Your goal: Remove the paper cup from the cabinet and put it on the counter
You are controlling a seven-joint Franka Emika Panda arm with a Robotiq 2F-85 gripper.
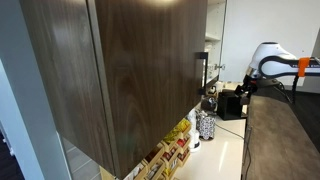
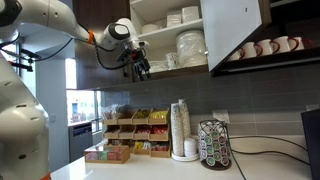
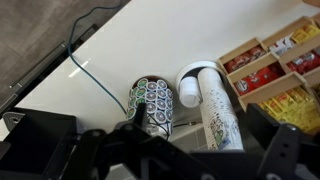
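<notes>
My open fingers point down at the counter, so I will raise my gripper and tilt it toward the lowest shelf to close on the paper cup's side.
The cabinet has a dark brown wood-grain door, which stands open in an exterior view. Its white shelves hold stacked white dishes. My gripper hangs fingers down at the front of the lowest shelf, high above the pale counter. It also shows in an exterior view. In the wrist view my gripper has its dark fingers spread wide, with nothing between them. A single patterned paper cup stands on the lowest shelf, and there is none in the jaws.
Below me on the counter stand a black-and-white patterned canister, tall stacks of cups and wooden racks of packets. They also show in an exterior view: canister, cup stacks. Mugs stand on a shelf.
</notes>
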